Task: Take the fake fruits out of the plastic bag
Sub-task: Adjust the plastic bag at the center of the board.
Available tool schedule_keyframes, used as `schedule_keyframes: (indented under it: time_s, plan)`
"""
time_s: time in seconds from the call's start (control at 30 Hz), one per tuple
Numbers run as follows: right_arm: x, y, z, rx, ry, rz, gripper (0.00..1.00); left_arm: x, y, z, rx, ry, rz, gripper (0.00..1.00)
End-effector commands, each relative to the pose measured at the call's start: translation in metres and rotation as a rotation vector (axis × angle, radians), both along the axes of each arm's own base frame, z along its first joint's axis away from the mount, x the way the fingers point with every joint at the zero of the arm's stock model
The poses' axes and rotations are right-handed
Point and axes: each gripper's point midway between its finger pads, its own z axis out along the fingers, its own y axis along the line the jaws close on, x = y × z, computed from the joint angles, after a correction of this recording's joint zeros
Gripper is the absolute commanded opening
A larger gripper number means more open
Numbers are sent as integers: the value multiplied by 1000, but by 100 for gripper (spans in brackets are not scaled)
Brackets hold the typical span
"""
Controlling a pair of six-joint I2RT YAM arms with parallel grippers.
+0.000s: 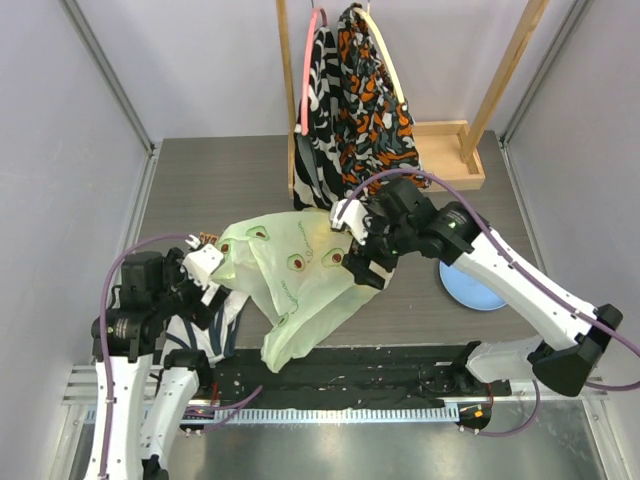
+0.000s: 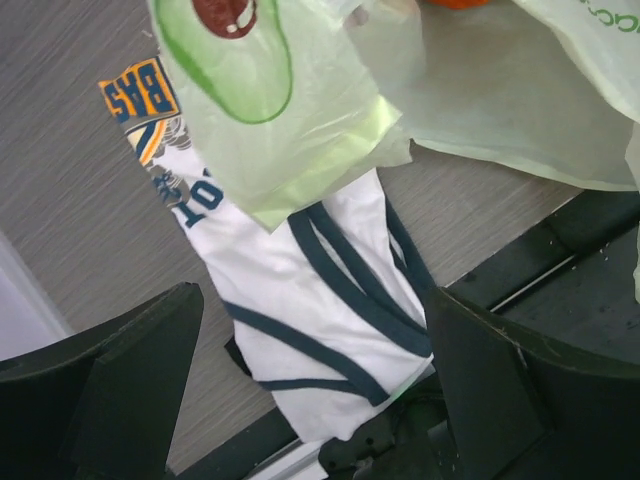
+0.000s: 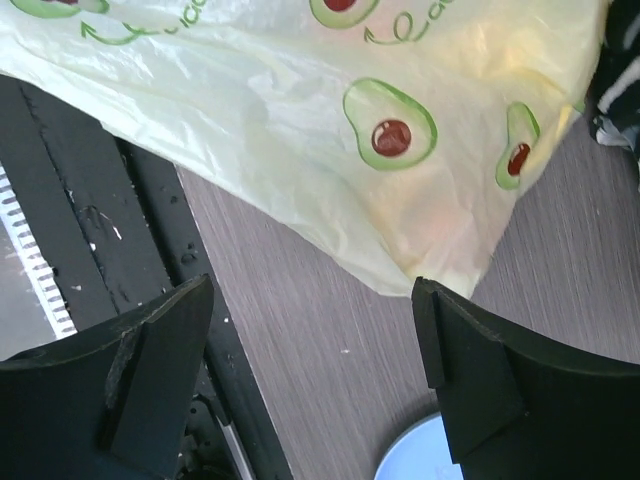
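Next, the left gripper moves down and outward onto the bag handle's loose end. That end lies outward and below, as it sticks out over the garment.
The pale yellow-green plastic bag with avocado prints lies crumpled on the table between the arms. It fills the top of the left wrist view and the top of the right wrist view. The fake fruits are mostly hidden inside it. Only an orange sliver shows at the top edge, and a faint orange tint shows through the plastic. My left gripper is open and empty at the bag's left edge, above a white garment. My right gripper is open and empty at the bag's right edge, above bare table.
A white garment with navy stripes lies under the bag's left corner. A blue plate sits right of the bag. Black-white and orange cloths hang on a wooden rack at the back. A black rail runs along the near edge.
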Motion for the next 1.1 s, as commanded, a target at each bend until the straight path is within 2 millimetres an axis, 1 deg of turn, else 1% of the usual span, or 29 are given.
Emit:
schedule_keyframes:
  time_s: [0.0,0.03,0.07,0.1,0.13,0.17,0.23,0.27,0.33,0.37,0.4,0.47,0.5,0.53,0.57,0.6,0.63,0.67,0.7,0.73,0.77,0.8,0.83,0.93,0.97,1.03,1.07]
  plan:
    - [2,21,25,60,-26,21,88,16,-10,-2,-43,-45,-35,98]
    - [3,23,25,58,-23,24,88,20,-10,0,-46,-59,-37,97]
    - [-1,26,28,61,-30,41,88,26,-12,9,-54,-91,-45,97]
    - [-4,28,29,58,-30,57,88,28,-17,11,-70,-79,-65,97]
    - [-8,29,29,43,-46,97,87,26,-26,16,-100,-70,-116,96]
    - [-22,34,29,26,-57,162,87,20,-31,26,-116,-55,-148,95]
    - [-33,41,28,7,-94,244,87,17,-37,22,-131,20,-190,93]
    - [-41,49,27,-4,-121,321,86,20,-36,22,-136,33,-178,93]
    - [-47,62,26,1,-138,379,86,28,-35,15,-139,53,-155,93]
    - [-47,74,22,-3,-143,412,86,40,-33,16,-143,26,-124,92]
    - [-58,85,20,-9,-150,469,85,46,-31,9,-143,28,-98,92]
    - [-63,103,6,-60,-178,555,84,61,-28,7,-140,13,-70,90]
    - [-75,113,2,-67,-197,613,84,64,-28,5,-138,22,-67,86]
    - [-80,122,-2,-67,-221,646,84,69,-27,3,-132,46,-61,83]
    - [-81,136,-4,-45,-266,671,83,67,-24,1,-119,73,-49,80]
    - [-84,145,-9,-43,-294,714,84,66,-23,-1,-113,95,-47,76]
    - [-90,154,-10,-25,-304,746,85,65,-22,1,-109,105,-49,74]
    - [-88,169,-6,20,-333,751,85,61,-22,-2,-107,131,-51,72]
    - [-88,175,-6,31,-338,755,85,61,-22,-3,-104,132,-51,69]
    - [-89,184,-17,16,-330,788,85,60,-22,-2,-104,129,-51,67]
    - [-90,191,-12,25,-337,804,84,62,-22,-3,-105,119,-50,65]
    - [-92,196,-14,28,-333,821,84,62,-22,-3,-107,118,-48,61]
    - [-96,202,-21,28,-315,852,84,63,-22,-4,-112,125,-41,58]
    - [-110,213,-27,48,-286,914,84,66,-23,-6,-127,160,-23,49]
    - [-113,216,-37,29,-262,928,84,67,-24,-7,-134,173,-17,47]
    - [-114,216,-47,5,-235,941,83,70,-26,-8,-150,197,-12,43]
    - [-114,215,-58,-26,-214,947,83,71,-28,-9,-161,204,-8,41]
